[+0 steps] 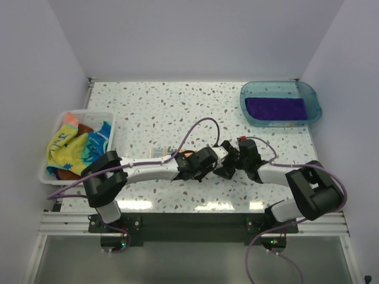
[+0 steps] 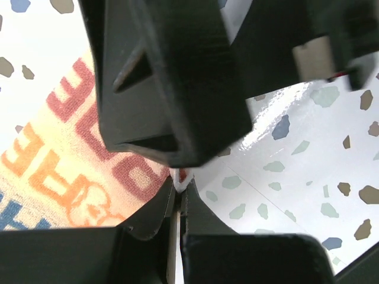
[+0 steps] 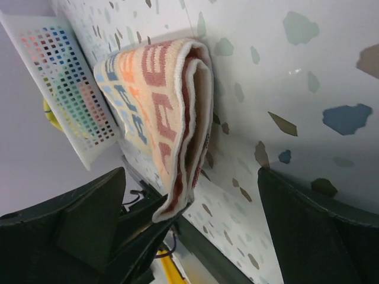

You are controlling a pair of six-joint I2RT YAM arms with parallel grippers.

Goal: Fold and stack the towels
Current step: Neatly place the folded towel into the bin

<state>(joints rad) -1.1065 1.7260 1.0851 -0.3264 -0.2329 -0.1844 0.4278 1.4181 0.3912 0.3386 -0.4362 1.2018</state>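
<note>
Next I will shift my right gripper to the left in the top view and close over the towel's layered edge [image 3: 196, 127], since my left gripper holds that edge raised.
A folded white towel with coloured lettering [image 3: 155, 89] lies on the speckled table, mostly hidden under the arms in the top view [image 1: 159, 152]. My left gripper [image 2: 180, 180] is shut on that towel's corner, lifting the edge. My right gripper [image 3: 192, 171] is open just beside it, its fingers [image 3: 89, 219] wide either side of the pinched corner without touching it. Both grippers meet mid-table [image 1: 228, 161]. A purple towel [image 1: 275, 107] lies flat in the blue tray [image 1: 314, 97]. A yellow and blue towel [image 1: 74, 148] is heaped in the white basket [image 1: 59, 127].
The blue tray stands at the back right and the white perforated basket [image 3: 65, 77] at the left edge. White walls close in the table on three sides. Purple cables loop over both arms.
</note>
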